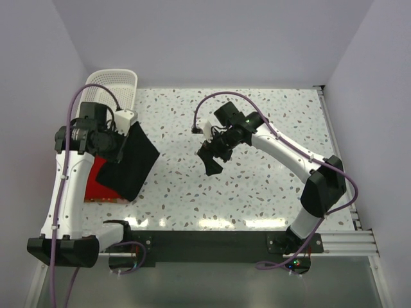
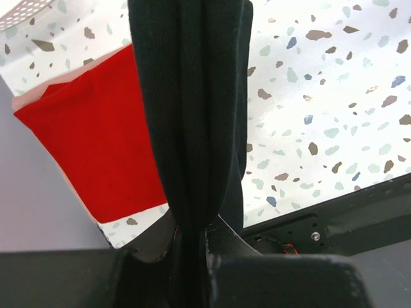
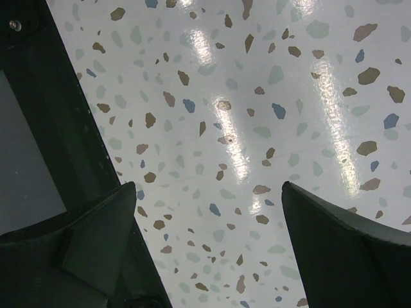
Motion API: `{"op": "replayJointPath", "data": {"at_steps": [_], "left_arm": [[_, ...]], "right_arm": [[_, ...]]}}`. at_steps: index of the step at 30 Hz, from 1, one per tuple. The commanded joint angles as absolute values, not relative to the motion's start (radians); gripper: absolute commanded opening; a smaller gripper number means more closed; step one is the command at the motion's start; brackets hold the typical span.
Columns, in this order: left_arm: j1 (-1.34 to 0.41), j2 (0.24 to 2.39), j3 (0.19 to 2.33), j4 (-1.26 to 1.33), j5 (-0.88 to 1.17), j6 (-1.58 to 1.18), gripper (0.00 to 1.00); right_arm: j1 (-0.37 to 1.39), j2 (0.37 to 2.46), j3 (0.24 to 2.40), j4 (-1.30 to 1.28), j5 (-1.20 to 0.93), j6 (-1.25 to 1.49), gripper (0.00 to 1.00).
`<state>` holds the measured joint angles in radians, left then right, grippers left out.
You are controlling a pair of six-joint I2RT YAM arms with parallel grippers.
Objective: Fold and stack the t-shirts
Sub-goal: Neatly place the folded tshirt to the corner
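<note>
To get the black t-shirt (image 1: 136,163), which covers only part of the red t-shirt, over the red t-shirt's wall-side edge, my left gripper will lower toward the wall first.
My left gripper (image 1: 121,142) (image 2: 189,234) is shut on a bunched edge of the black t-shirt (image 1: 136,163) (image 2: 192,96). The shirt hangs from it in long vertical folds, and its lower part drapes over the table. The red t-shirt (image 1: 98,183) (image 2: 96,141) lies flat on the table at the left edge, just beside and partly under the black one. My right gripper (image 1: 212,160) (image 3: 209,192) hovers over bare speckled table near the middle, open wide, with nothing between its fingers.
A white lattice basket (image 1: 114,83) (image 2: 26,8) stands at the back left corner, just behind the left arm. A black rail (image 1: 205,240) (image 2: 334,218) runs along the near table edge. Grey walls close in on the left, right and back.
</note>
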<state>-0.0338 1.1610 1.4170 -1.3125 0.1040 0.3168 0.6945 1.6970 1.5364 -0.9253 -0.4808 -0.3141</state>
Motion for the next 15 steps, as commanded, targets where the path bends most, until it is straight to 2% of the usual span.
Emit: {"op": "replayJointPath", "data": {"at_steps": [1,15], "left_arm": [[-0.008,1.155,1.462,-1.302,0.057,0.319,0.00],[0.106,1.206,1.440,-1.230,-0.038,0.373,0.00]], "right_arm": [[0.693,1.661,1.539,-0.905,-0.469,-0.305,0.99],[0.693,1.678,1.536,-0.907,-0.469,-0.307,0.99]]}}
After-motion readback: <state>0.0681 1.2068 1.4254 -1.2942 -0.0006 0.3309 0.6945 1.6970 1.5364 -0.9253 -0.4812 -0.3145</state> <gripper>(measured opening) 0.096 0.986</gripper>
